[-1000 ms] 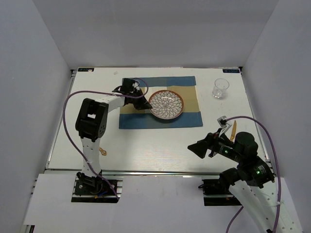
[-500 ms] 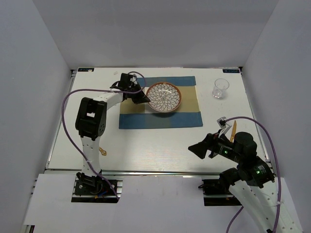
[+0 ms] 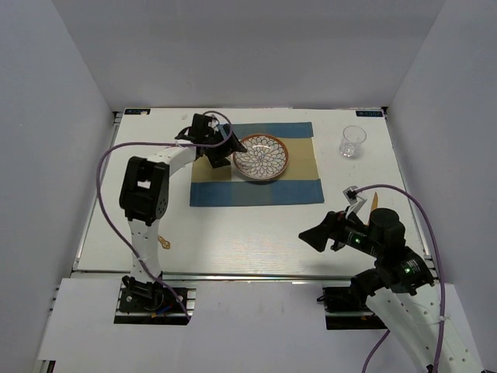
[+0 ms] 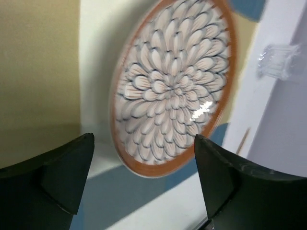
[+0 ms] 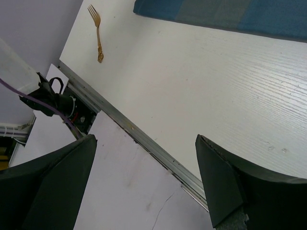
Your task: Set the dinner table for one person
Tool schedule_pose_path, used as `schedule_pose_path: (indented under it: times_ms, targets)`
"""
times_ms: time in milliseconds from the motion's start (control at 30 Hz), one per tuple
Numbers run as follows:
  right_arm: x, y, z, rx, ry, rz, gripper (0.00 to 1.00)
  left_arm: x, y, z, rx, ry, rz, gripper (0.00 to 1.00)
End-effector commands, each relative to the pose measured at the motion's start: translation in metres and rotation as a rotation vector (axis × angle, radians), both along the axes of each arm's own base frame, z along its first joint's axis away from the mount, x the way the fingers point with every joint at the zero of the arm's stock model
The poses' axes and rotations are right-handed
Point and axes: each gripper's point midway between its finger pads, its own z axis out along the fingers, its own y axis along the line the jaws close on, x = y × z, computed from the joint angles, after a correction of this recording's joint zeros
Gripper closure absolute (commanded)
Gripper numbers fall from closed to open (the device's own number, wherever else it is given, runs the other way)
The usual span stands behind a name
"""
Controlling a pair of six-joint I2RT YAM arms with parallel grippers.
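The clear glass is still apart from the plate. My right gripper should next move outward, then down to close on the clear glass's rim nearest the placemat.
A brown-rimmed plate (image 3: 262, 157) with a petal pattern lies on the blue-and-tan placemat (image 3: 256, 189) at the back of the white dinner table (image 3: 256, 233). My left gripper (image 3: 224, 150) stands open at the plate's left rim, holding nothing. In the left wrist view the plate (image 4: 172, 86) fills the space beyond the open left gripper (image 4: 144, 143). A clear glass (image 3: 352, 141) stands at the back right. A gold fork (image 3: 163, 243) lies at the front left. My right gripper (image 3: 314, 237) hovers open and empty over the front right.
A gold knife (image 3: 373, 208) lies near the table's right edge, beside the right arm. The right wrist view shows the fork (image 5: 97, 31), the placemat's edge (image 5: 230, 12) and the metal front rail (image 5: 139, 136). Grey walls enclose the table on three sides.
The left gripper carried the plate a little toward the back of the placemat, then opened and let it go. The right arm shifted only slightly.
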Motion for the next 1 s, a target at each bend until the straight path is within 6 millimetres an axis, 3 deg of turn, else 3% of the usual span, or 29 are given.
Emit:
schedule_pose_path:
  times_ms: [0, 33, 133, 233, 267, 333, 367, 433, 467, 500, 533, 567, 600, 633, 667, 700, 733, 800, 833, 867, 900, 933, 967]
  targets:
    - [0.010, 0.004, -0.001, 0.016, -0.009, -0.014, 0.11, 0.004, 0.004, 0.105, -0.040, -0.221, 0.030, 0.02]
    - [0.014, 0.006, -0.001, 0.020, -0.009, -0.016, 0.11, -0.002, 0.009, 0.123, -0.034, -0.247, 0.046, 0.02]
    - [0.026, 0.005, -0.013, -0.004, 0.025, -0.061, 0.11, -0.015, 0.030, 0.138, 0.039, -0.242, 0.119, 0.02]
    - [0.047, 0.002, -0.022, -0.063, 0.030, -0.112, 0.11, -0.040, 0.058, 0.150, 0.147, -0.204, 0.189, 0.02]
    - [0.056, -0.003, -0.026, -0.094, 0.034, -0.157, 0.11, -0.060, 0.070, 0.150, 0.195, -0.161, 0.196, 0.02]
    - [0.075, -0.009, -0.035, -0.154, 0.069, -0.222, 0.11, -0.081, 0.084, 0.143, 0.280, -0.159, 0.180, 0.02]
    - [0.088, -0.015, -0.037, -0.189, 0.068, -0.281, 0.11, -0.105, 0.095, 0.134, 0.316, -0.128, 0.171, 0.02]
    - [0.112, -0.020, -0.046, -0.269, 0.105, -0.337, 0.11, -0.121, 0.118, 0.123, 0.430, -0.129, 0.170, 0.02]
    - [0.128, -0.032, -0.049, -0.325, 0.102, -0.412, 0.11, -0.142, 0.130, 0.105, 0.485, -0.068, 0.157, 0.02]
    - [0.140, -0.039, -0.072, -0.412, 0.173, -0.441, 0.11, -0.154, 0.138, 0.109, 0.514, -0.083, 0.149, 0.02]
    - [0.161, -0.041, -0.056, -0.430, 0.151, -0.485, 0.11, -0.164, 0.140, 0.106, 0.518, -0.075, 0.126, 0.02]
    - [0.176, -0.054, -0.058, -0.480, 0.167, -0.541, 0.11, -0.181, 0.142, 0.089, 0.526, -0.035, 0.093, 0.02]
    - [0.184, -0.057, -0.077, -0.550, 0.238, -0.543, 0.11, -0.192, 0.139, 0.096, 0.497, -0.072, 0.054, 0.02]
    - [0.209, -0.062, -0.053, -0.533, 0.206, -0.600, 0.11, -0.201, 0.141, 0.093, 0.496, -0.075, 0.041, 0.02]
    - [0.219, -0.063, -0.048, -0.540, 0.205, -0.612, 0.11, -0.212, 0.146, 0.083, 0.509, -0.060, 0.032, 0.02]
    - [0.230, -0.062, -0.053, -0.561, 0.222, -0.613, 0.11, -0.218, 0.150, 0.088, 0.515, -0.094, 0.029, 0.02]
    - [0.252, -0.061, -0.026, -0.537, 0.169, -0.642, 0.11, -0.218, 0.154, 0.089, 0.531, -0.122, 0.039, 0.02]
    - [0.274, -0.071, -0.028, -0.626, 0.171, -0.659, 0.11, -0.223, 0.166, 0.087, 0.527, -0.147, 0.090, 0.02]
    - [0.295, -0.076, 0.000, -0.640, 0.109, -0.706, 0.11, -0.220, 0.156, 0.093, 0.481, -0.181, 0.069, 0.02]
    - [0.308, -0.082, -0.013, -0.712, 0.131, -0.703, 0.11, -0.220, 0.153, 0.095, 0.467, -0.196, 0.053, 0.02]
    - [0.317, -0.085, -0.013, -0.741, 0.133, -0.710, 0.11, -0.223, 0.146, 0.093, 0.434, -0.198, 0.020, 0.02]
    - [0.332, -0.093, 0.005, -0.756, 0.111, -0.748, 0.11, -0.224, 0.150, 0.089, 0.454, -0.182, 0.036, 0.02]
    - [0.344, -0.096, -0.018, -0.805, 0.149, -0.740, 0.11, -0.222, 0.157, 0.088, 0.488, -0.169, 0.062, 0.02]
